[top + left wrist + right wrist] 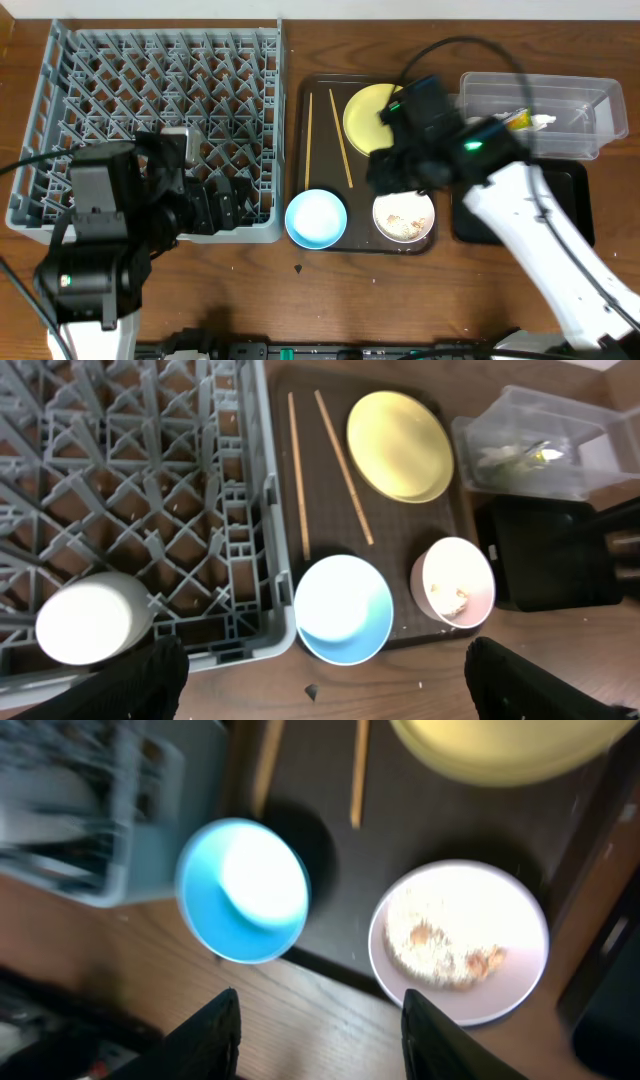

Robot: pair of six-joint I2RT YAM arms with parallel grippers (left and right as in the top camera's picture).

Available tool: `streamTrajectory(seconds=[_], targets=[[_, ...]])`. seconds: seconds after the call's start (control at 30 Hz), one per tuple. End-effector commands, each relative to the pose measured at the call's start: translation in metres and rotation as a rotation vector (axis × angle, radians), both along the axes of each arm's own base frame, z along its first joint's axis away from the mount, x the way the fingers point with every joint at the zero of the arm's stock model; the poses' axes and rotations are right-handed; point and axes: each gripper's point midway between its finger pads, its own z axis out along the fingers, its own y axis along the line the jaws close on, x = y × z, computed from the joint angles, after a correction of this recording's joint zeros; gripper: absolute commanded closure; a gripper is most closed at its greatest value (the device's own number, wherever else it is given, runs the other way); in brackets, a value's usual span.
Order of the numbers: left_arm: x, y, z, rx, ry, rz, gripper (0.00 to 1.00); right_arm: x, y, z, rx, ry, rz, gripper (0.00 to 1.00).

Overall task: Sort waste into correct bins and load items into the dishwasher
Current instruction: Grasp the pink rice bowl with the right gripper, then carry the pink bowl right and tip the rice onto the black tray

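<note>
The pink bowl [404, 217] is below my right gripper, so I will next bring the gripper's open fingers down over the side of the pink bowl's rim that faces the blue bowl, clear of the scraps.
The grey dish rack [150, 90] fills the left; a small white cup [92, 620] stands in its front part. The yellow plate [365, 112], two chopsticks [342, 150], light blue bowl [316, 218] and pink bowl [404, 217] with beige food scraps [440, 935] sit on the brown serving tray [325, 100]. The clear tub [540, 105] holds a wrapper [520, 120] and white tissue [500, 455]. The black tray [570, 200] lies in front of it. My left gripper [330, 685] is open and empty over the rack's front right corner. My right gripper [325, 1040] is open and empty above the pink bowl.
My right arm [530, 230] crosses over the black tray and hides part of it. A small dark speck [298, 268] lies on the wooden table in front of the blue bowl. The rack's wall [255, 560] stands close to the serving tray's left edge.
</note>
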Motion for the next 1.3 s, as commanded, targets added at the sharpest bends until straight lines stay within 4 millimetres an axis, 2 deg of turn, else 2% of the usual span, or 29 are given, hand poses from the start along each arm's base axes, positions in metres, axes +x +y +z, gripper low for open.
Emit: streamTrajectory(seconds=[0.0,0.13,0.17,0.27,0.3,0.4,0.57,0.7,0.83,0.97,1.03,1.1,1.27], targets=[[-0.005,-0.006,0.011,-0.003,-0.046,-0.043,0.11,-0.004,-0.011,-0.046,-0.176,0.054,-0.138,0.51],[-0.007,-0.006,0.011,-0.003,-0.042,-0.042,0.1,-0.009,-0.008,-0.09,-0.25,0.118,-0.155,0.57],[-0.008,-0.006,0.01,-0.004,-0.036,-0.042,0.06,-0.008,-0.007,-0.102,-0.263,0.131,-0.153,0.58],[-0.008,-0.006,0.009,-0.004,-0.033,-0.042,0.04,-0.004,-0.004,-0.127,-0.283,0.152,-0.152,0.59],[-0.008,-0.006,0.009,-0.004,-0.033,-0.042,0.04,-0.003,-0.003,-0.133,-0.289,0.159,-0.152,0.61],[-0.008,-0.006,0.009,-0.003,-0.033,-0.042,0.03,0.001,0.001,-0.156,-0.306,0.185,-0.148,0.76],[-0.009,-0.006,0.009,-0.004,-0.03,-0.042,0.03,-0.004,0.003,-0.182,-0.324,0.247,-0.14,0.96],[-0.009,-0.006,0.009,-0.004,-0.029,-0.042,0.03,-0.004,0.001,-0.185,-0.331,0.257,-0.152,0.99],[-0.009,-0.006,0.009,-0.004,-0.029,-0.042,0.03,-0.005,-0.004,-0.18,-0.335,0.265,-0.162,0.99],[-0.009,-0.006,0.009,-0.004,-0.03,-0.042,0.02,-0.005,-0.014,-0.157,-0.298,0.276,-0.185,0.99],[-0.009,-0.006,0.009,-0.004,-0.03,-0.042,0.02,-0.005,-0.01,-0.138,-0.198,0.287,-0.158,0.99],[-0.009,-0.006,0.009,-0.004,-0.03,-0.042,0.02,0.001,-0.009,-0.108,-0.047,0.279,-0.128,0.99],[-0.009,-0.006,0.009,-0.004,-0.03,-0.042,0.02,0.023,-0.039,-0.045,0.218,0.185,-0.138,0.99]])
